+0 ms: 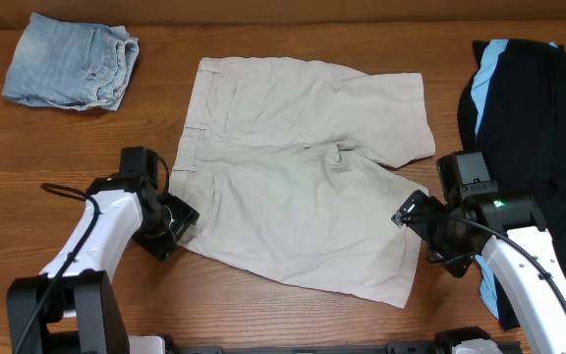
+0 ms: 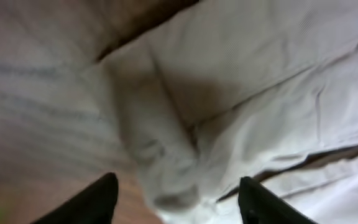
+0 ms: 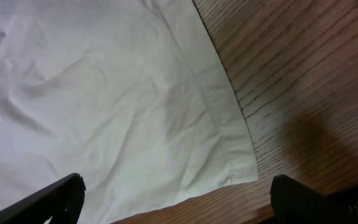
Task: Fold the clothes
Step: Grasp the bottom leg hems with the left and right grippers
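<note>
My open right gripper moves down and back onto the near leg's hem corner point(image 1: 402, 298) point(image 3: 243, 172) next, because that corner lies flat on the table, nearer the table's front edge.
Pale beige shorts point(image 1: 303, 177) lie spread flat mid-table, waistband to the left, legs to the right. My left gripper point(image 1: 180, 224) is open at the waistband's near corner point(image 2: 173, 186), fingers either side of the bunched cloth. My right gripper point(image 1: 413, 218) is open just above the near leg's hem corner point(image 3: 244, 171), one finger over cloth, one over bare wood. Folded light-blue denim shorts point(image 1: 72, 61) sit at the far left. A black garment with light-blue panels point(image 1: 538, 118) lies at the right.
The wooden table point(image 1: 293, 305) shows bare wood along the front edge. The black garment pile reaches down along the right edge, close beside my right arm.
</note>
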Tool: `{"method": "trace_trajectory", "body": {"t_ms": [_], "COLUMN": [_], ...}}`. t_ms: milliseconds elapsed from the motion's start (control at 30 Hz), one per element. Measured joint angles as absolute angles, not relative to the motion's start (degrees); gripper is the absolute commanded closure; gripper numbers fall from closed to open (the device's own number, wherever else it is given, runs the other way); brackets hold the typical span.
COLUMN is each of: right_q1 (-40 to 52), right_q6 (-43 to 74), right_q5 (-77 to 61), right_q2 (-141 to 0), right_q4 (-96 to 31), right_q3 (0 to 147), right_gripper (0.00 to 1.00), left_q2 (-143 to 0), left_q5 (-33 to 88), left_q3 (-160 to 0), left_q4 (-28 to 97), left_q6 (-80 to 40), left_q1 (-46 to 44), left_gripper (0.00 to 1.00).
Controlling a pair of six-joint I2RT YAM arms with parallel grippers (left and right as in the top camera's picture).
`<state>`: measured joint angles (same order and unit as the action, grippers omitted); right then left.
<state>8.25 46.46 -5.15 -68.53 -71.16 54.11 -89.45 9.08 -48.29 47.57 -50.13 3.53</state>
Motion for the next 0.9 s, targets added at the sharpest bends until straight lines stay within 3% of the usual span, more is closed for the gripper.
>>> {"method": "trace_trajectory", "body": {"t_ms": [100, 167, 300, 433, 900], "right_q1": [8.2, 8.2, 8.2, 8.3, 8.3], "right_q6": [46.9, 47.3, 48.4, 48.9, 49.5], "right_q5": [-5.1, -5.2, -6.2, -8.6, -15.3], "right_q2": [-68.5, -68.5, -68.6, -68.6, -68.6], "right_q4": [-70.9, -69.8, -69.6, -69.5, -70.1], "right_q3": [53.4, 51.6, 49.7, 48.3, 35.4], "right_gripper": [0.04, 0.04, 0.06, 0.08, 0.08], "left_q2": [-91.7, -93.7, -95.3, -96.3, -96.4], "left_q5": [8.5, 8.3, 8.4, 9.6, 10.7], "left_q3": [-48.3, -48.2, -48.7, -49.5, -49.6], "left_q4": [45.6, 44.0, 43.2, 41.3, 39.0], "left_q6": [-50.0, -49.9, -48.7, -46.9, -42.9], "left_q1": [3.5, 3.5, 3.8, 3.8, 3.8], "left_gripper": [0.46, 0.53, 0.76, 0.92, 0.96]}}
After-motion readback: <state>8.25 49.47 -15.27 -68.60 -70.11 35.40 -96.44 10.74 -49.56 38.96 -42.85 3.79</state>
